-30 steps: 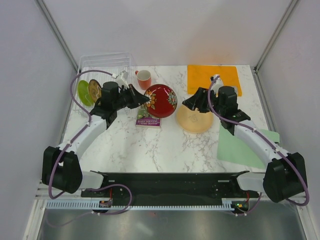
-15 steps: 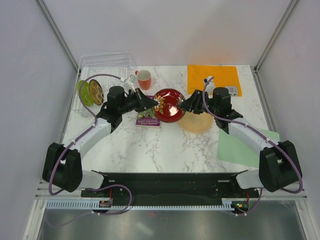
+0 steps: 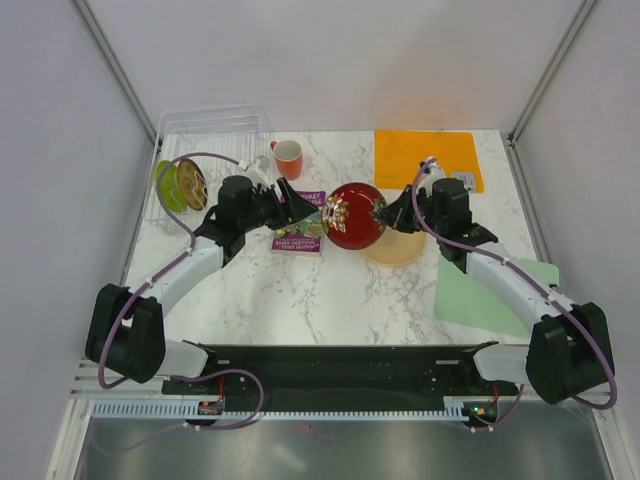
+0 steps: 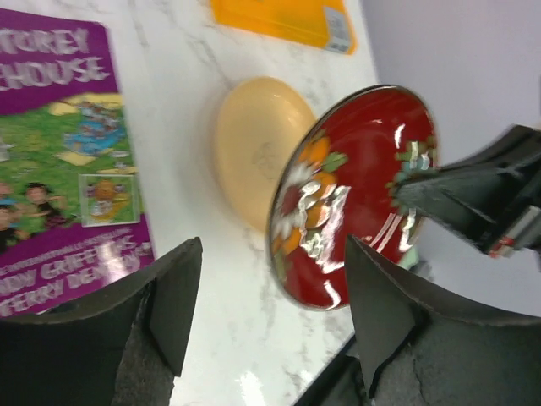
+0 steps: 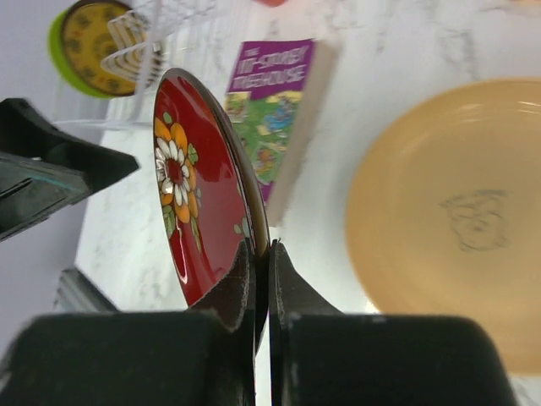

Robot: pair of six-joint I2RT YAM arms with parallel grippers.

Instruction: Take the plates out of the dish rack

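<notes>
I will lower the dark red patterned plate (image 3: 352,216) onto the pale-yellow plate (image 3: 400,248) with my right gripper next and let go of the dark red plate's rim. The pale-yellow plate lies flat below my gripper.
The dark red patterned plate (image 3: 352,216) hangs on edge above the table between the two arms. My right gripper (image 3: 383,212) is shut on its rim (image 5: 260,254), and the flowered face (image 5: 188,203) points toward the left arm. My left gripper (image 3: 304,207) is open just left of the plate, its fingers (image 4: 173,296) apart from the rim (image 4: 355,194). The pale-yellow plate (image 3: 400,248) lies flat on the table under the right gripper. The lime-green plate (image 3: 166,186) and the brown-and-yellow plate (image 3: 190,183) stand in the clear dish rack (image 3: 215,125).
A purple book (image 3: 298,232) lies below the left gripper. An orange-red mug (image 3: 288,157) stands behind it. An orange mat (image 3: 425,155) lies at the back right and a green mat (image 3: 490,290) at the right edge.
The left gripper has let go of the red plate and opened. The right gripper has closed on the plate's rim and now carries it, slightly further right.
</notes>
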